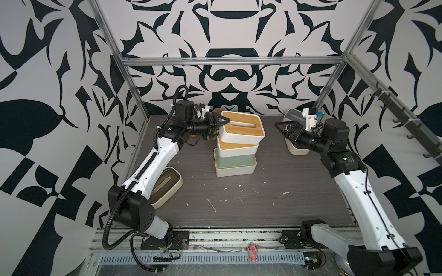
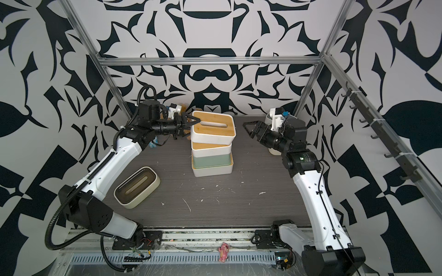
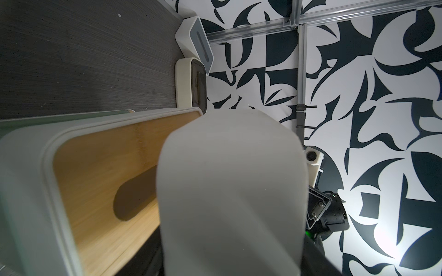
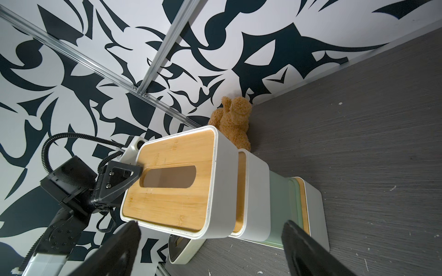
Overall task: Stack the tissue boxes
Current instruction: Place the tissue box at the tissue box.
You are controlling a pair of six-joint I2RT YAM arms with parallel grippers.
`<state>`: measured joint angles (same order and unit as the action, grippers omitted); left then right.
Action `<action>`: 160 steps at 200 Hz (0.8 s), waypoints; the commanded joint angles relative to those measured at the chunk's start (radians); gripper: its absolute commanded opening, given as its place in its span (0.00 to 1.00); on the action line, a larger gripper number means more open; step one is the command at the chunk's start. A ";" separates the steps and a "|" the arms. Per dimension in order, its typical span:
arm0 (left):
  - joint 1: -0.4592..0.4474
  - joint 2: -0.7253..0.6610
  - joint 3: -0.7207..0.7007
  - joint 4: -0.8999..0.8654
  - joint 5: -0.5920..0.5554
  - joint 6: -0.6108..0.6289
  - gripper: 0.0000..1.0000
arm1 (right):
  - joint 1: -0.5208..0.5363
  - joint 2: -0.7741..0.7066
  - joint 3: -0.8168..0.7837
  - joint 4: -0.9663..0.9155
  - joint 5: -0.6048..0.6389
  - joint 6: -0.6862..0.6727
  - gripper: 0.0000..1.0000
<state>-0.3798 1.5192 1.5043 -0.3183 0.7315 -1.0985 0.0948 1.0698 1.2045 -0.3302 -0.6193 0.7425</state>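
Observation:
My left gripper needs to lower the fourth box it is holding onto the upper white box's bamboo lid (image 1: pixel 228 145) (image 3: pixel 106 165) below next and release the box. That lid still shows under it.
In both top views a stack of tissue boxes stands mid-table: a white bamboo-lidded box (image 1: pixel 235 169) at the bottom, a sage green one (image 1: pixel 229 159), then another white bamboo-lidded one (image 1: pixel 239 146). My left gripper (image 1: pixel 218 129) (image 2: pixel 189 129) is shut on the left end of a third bamboo-lidded box (image 1: pixel 241 127) (image 4: pixel 172 184), which sits skewed over the stack. One of its fingers (image 4: pixel 124 176) lies on the lid. That box's white wall (image 3: pixel 232 191) fills the left wrist view. My right gripper (image 1: pixel 283 130) (image 4: pixel 210 224) stands open to the right of the stack, holding nothing.
A cream box with a dark-brown lid (image 2: pixel 137 186) lies front left beside my left arm. Another cream box (image 3: pixel 189 81) and a white grey-lidded box (image 3: pixel 193 38) sit back right behind my right arm. A brown teddy bear (image 4: pixel 235 121) sits behind the stack. Metal frame posts edge the table.

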 commanded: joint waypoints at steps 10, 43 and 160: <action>0.003 0.000 -0.001 0.086 0.042 -0.021 0.28 | 0.003 -0.016 -0.005 0.075 -0.039 0.008 0.96; 0.002 -0.005 -0.018 0.081 0.037 -0.019 0.29 | 0.003 -0.011 -0.008 0.076 -0.045 0.008 0.97; 0.010 -0.031 -0.053 0.069 0.019 -0.007 0.39 | 0.041 0.002 -0.006 0.091 -0.040 0.010 0.97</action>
<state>-0.3771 1.5257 1.4635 -0.3019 0.7349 -1.1069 0.1215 1.0706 1.1896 -0.2935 -0.6483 0.7578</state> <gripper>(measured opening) 0.634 0.968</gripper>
